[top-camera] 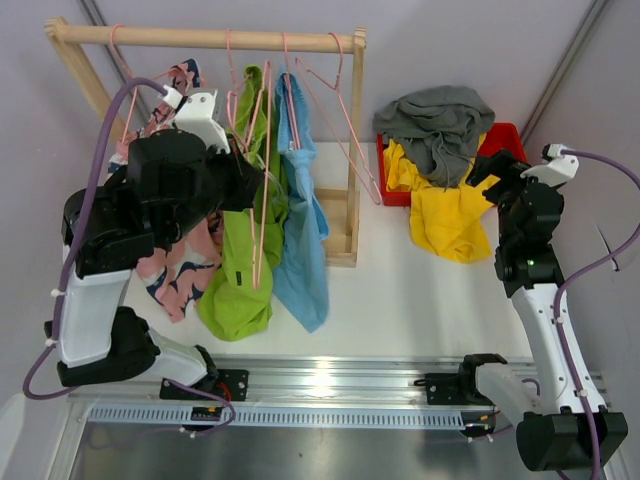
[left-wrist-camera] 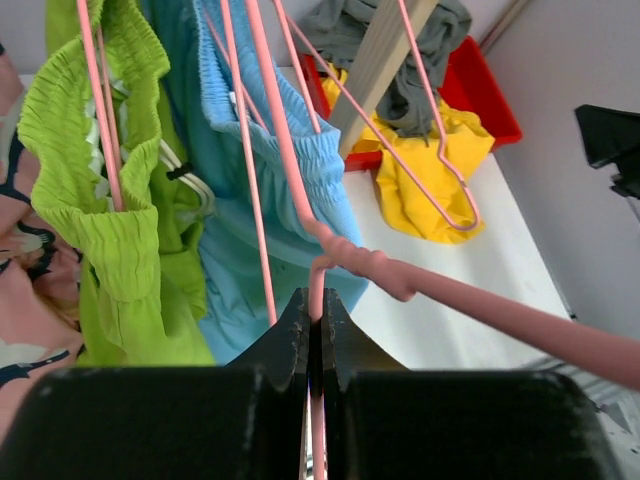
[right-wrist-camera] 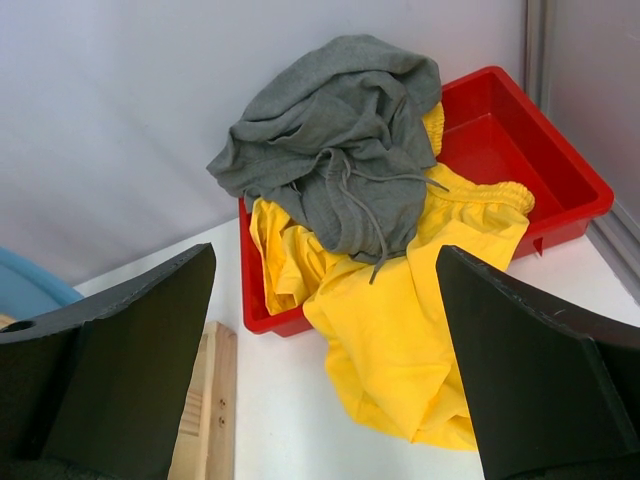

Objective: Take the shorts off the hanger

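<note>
My left gripper carries this pink hanger outward next, as it is bare. Then it hooks it on the rack's wooden bar beside the light blue shorts [top-camera: 305,260].
Lime green shorts [top-camera: 240,270], light blue shorts [top-camera: 305,260] and pink patterned shorts [top-camera: 180,275] hang on pink wire hangers from the wooden rack [top-camera: 200,38]. My left gripper [top-camera: 252,185] is among them. In the left wrist view it [left-wrist-camera: 315,300] is shut on a pink hanger wire [left-wrist-camera: 345,258] just below its twisted neck, with the lime green shorts [left-wrist-camera: 110,240] to the left and the light blue shorts [left-wrist-camera: 290,170] ahead. Grey shorts [top-camera: 440,120] and yellow shorts [top-camera: 450,215] lie in and over the red bin [top-camera: 505,135]. My right gripper [top-camera: 490,165] is open and empty above them [right-wrist-camera: 325,260].
An empty pink hanger [top-camera: 345,130] hangs at the rack's right end, next to the upright post [top-camera: 350,200]. The rack's wooden base [right-wrist-camera: 205,420] lies just left of the red bin [right-wrist-camera: 520,150]. A grey wall stands behind it all.
</note>
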{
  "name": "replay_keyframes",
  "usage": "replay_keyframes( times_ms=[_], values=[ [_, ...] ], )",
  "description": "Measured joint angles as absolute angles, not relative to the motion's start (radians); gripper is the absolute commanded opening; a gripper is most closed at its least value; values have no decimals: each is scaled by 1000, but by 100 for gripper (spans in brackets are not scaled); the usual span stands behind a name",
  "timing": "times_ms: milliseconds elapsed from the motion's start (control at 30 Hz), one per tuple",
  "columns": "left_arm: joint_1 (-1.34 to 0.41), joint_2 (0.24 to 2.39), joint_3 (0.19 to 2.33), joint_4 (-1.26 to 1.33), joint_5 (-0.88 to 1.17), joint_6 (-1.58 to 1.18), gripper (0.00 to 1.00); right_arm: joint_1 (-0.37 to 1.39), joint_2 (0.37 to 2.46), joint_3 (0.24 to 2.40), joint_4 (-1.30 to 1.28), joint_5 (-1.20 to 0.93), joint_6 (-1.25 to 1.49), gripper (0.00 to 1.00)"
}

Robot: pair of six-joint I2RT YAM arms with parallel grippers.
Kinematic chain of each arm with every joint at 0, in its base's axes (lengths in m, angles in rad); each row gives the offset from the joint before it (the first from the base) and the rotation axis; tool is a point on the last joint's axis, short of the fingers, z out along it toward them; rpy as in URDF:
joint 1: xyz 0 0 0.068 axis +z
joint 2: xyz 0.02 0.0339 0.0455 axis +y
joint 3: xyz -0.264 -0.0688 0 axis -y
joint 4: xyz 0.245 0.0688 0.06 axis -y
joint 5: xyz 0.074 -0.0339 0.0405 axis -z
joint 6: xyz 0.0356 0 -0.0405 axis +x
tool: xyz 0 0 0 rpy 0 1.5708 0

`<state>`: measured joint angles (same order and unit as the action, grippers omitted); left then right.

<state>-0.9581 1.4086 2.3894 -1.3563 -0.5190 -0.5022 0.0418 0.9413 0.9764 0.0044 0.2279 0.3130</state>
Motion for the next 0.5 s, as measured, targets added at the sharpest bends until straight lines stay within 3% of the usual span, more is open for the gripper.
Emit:
replay_keyframes(
  times_ms=[233, 500],
  values=[
    [-831, 1473, 2392, -1322, -493, -456, 0, 42, 939, 967, 4, 228, 314, 99],
    [-585, 1634, 2413, -1166, -267, -387, 0, 41, 916, 941, 2, 229, 313, 99]
  ],
)
